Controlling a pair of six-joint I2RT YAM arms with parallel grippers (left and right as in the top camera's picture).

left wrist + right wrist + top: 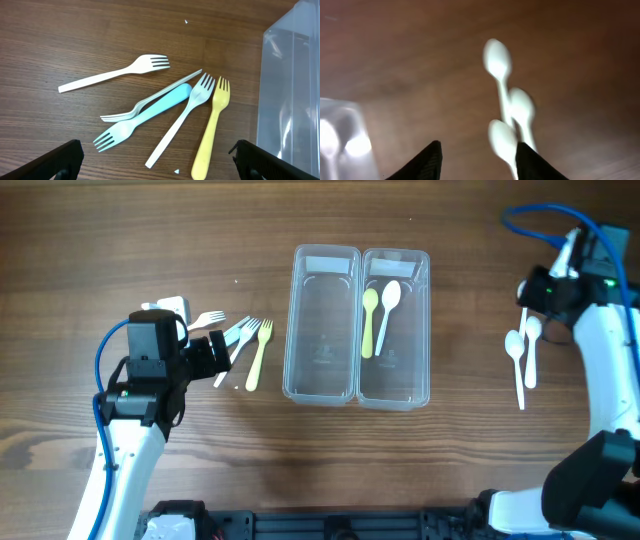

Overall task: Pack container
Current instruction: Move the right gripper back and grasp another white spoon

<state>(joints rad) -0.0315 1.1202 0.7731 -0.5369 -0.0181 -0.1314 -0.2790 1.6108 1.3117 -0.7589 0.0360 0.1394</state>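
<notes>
My right gripper goes down and back to the white spoon nearest the container (357,395) next. It lowers the open fingers onto the spoon's neck (517,361), slim enough to straddle.
The clear twin-tub container (357,395) lies mid-table. Its right tub holds a yellow-green spoon (369,320) and a white spoon (388,307); its left tub is empty. Its wall shows in the left wrist view (290,95) and blurred in the right wrist view (340,135). Several plastic forks lie left of it: a yellow one (259,352) (212,127), white ones (115,74) and a light blue one (145,117). My left gripper (157,162) is open and empty just above the forks. White spoons (524,350) (507,110) lie at the right. My right gripper (477,160) is open above them.
The table is dark wood. The left arm (150,380) stands at the left, the right arm (600,330) at the right edge with a blue cable. Small white flecks lie on the wood near the forks (186,21).
</notes>
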